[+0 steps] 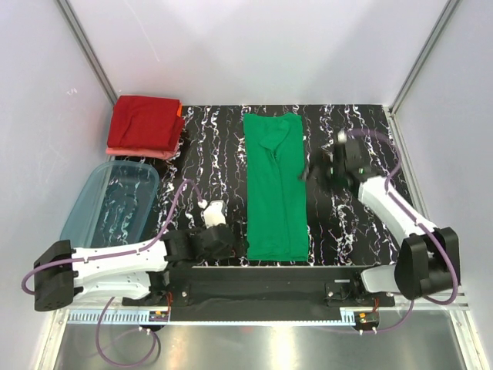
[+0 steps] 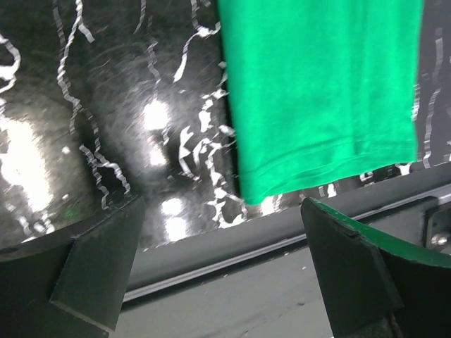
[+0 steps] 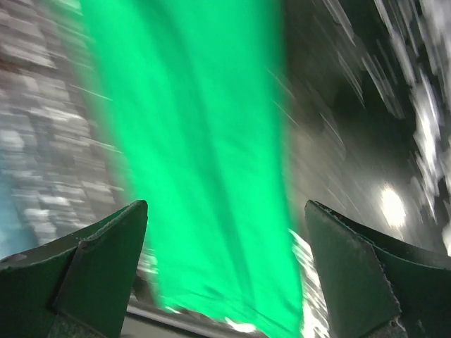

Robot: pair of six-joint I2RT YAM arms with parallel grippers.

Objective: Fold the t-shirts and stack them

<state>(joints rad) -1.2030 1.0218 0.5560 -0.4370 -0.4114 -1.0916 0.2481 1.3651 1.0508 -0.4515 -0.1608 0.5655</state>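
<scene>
The robot's left gripper is already by the other corner of the hem, so the right gripper next needs to move back along the folded green t-shirt and down onto the hem's free corner.
The bright green t-shirt lies folded into a long narrow strip on the black marbled table, collar at the far end, hem at the near edge. It also shows in the left wrist view and, blurred, in the right wrist view. Folded dark red shirts are stacked on a salmon-pink one at the back left. My left gripper is open and empty, just left of the hem's near corner. My right gripper is open and empty, just right of the strip's middle.
A translucent blue plastic tub stands at the left, in front of the folded stack. A black rail runs along the table's near edge between the arm bases. White walls enclose the table on three sides.
</scene>
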